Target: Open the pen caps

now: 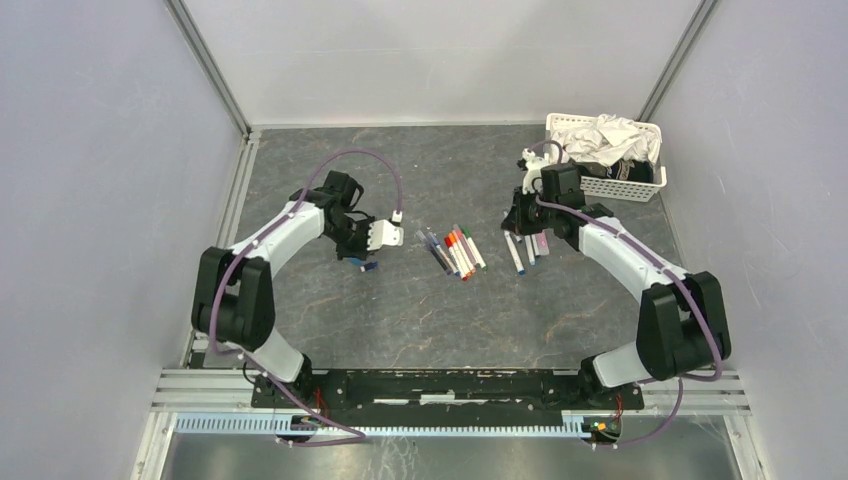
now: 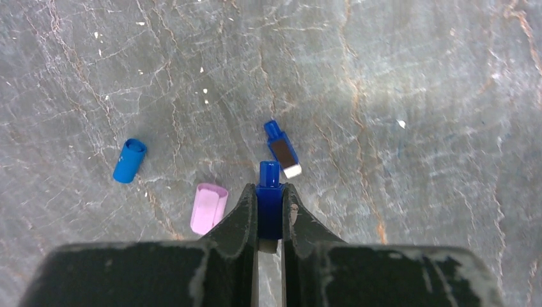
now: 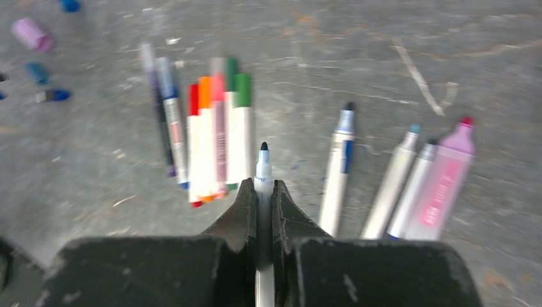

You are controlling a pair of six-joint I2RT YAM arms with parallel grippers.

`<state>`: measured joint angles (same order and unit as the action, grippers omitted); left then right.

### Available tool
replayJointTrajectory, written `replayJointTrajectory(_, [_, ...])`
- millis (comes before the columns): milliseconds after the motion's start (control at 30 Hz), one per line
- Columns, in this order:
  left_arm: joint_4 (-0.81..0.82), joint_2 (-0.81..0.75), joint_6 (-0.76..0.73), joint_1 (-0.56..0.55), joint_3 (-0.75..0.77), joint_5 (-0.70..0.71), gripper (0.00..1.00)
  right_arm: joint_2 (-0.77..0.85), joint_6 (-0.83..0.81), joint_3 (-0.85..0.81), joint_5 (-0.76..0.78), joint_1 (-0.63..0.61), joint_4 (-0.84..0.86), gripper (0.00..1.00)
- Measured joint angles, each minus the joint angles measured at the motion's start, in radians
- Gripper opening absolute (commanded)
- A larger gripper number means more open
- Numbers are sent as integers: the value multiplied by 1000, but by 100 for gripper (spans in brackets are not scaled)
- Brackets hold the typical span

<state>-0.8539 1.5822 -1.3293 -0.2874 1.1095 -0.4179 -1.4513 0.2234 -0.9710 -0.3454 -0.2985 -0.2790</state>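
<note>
The white pen's tip is bare, so my right gripper will next lower the pen toward the right in the wrist view, to release it between the uncapped pens.
My left gripper (image 2: 270,195) is shut on a dark blue pen cap (image 2: 269,174), held just above the table. Four loose caps lie near it: two light blue ones, a lilac one (image 2: 209,208) and a dark blue one with a label (image 2: 282,149). My right gripper (image 3: 263,190) is shut on a white pen (image 3: 263,167) whose dark tip is bare. Several capped pens (image 3: 211,137) lie side by side to its left. A few uncapped pens (image 3: 337,169) and the wider lilac pen (image 3: 442,180) lie to its right. In the top view the left gripper (image 1: 362,256) and right gripper (image 1: 514,222) flank the pens (image 1: 452,251).
A white mesh basket (image 1: 620,186) of crumpled cloth stands at the back right, just behind the right arm. Metal rails run along the table's left edge (image 1: 232,205). White walls close in the left, right and back sides.
</note>
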Motion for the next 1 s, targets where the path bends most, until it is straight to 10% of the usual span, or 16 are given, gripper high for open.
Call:
replayJointTrajectory(533, [106, 105, 95, 0, -2, -3, 42, -178, -12, 31, 307, 13, 65, 8])
replayJointTrajectory(833, [39, 107, 96, 0, 38, -38, 46, -237, -21, 31, 352, 13, 91, 25])
replayJointTrajectory(1000, [-41, 87, 121, 0, 142, -94, 98, -237, -27, 31, 362, 13, 99, 35])
